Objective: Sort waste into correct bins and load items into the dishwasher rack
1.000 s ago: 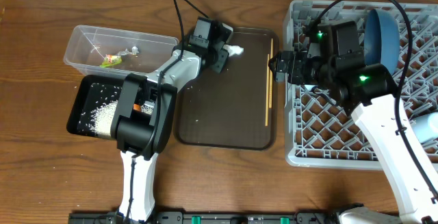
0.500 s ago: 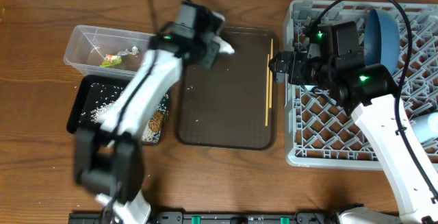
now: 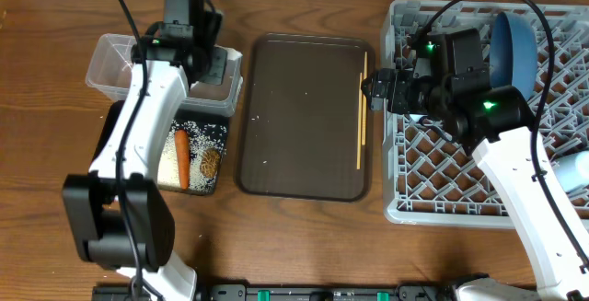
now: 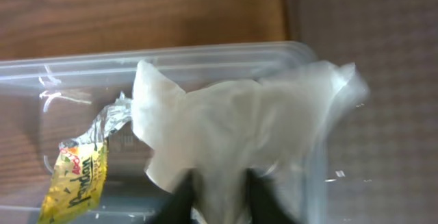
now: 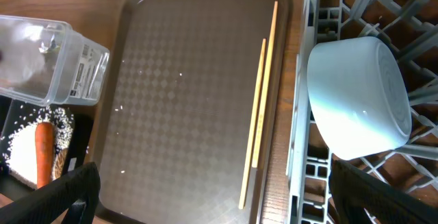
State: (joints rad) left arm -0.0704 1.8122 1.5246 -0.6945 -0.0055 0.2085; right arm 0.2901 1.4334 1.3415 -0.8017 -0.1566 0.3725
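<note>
The inner chopstick (image 3: 359, 122) (image 5: 253, 125) has empty tray beside it. I will move my right gripper from the rack's edge toward the brown serving tray and lower it to the chopstick.
My left gripper (image 3: 208, 62) is shut on the crumpled white wrapper (image 4: 239, 128) and holds it over the right end of the clear tub (image 3: 110, 57). A yellow packet (image 4: 75, 179) lies inside the tub. The black tray (image 3: 115, 126) holds the carrot (image 3: 181, 158), the brown lump (image 3: 210, 161) and rice (image 3: 168, 158). My right gripper (image 5: 226, 203) is wide open and empty above the chopsticks (image 5: 260, 114), which lie at the right edge of the brown serving tray (image 3: 304, 154). The white bowl (image 5: 359, 97) and the blue plate (image 3: 511, 48) are in the grey rack (image 3: 442, 181).
A few rice grains dot the brown serving tray. A pale object (image 3: 575, 172) sits at the rack's right edge, partly cut off. The right arm spans the rack's left half. The tub and the black tray stand one behind the other to the left of the serving tray.
My left arm swung left from the serving tray's top edge to above the clear tub, carrying the wrapper. The carrot and lump in the black tray are now uncovered. The right arm stayed still.
</note>
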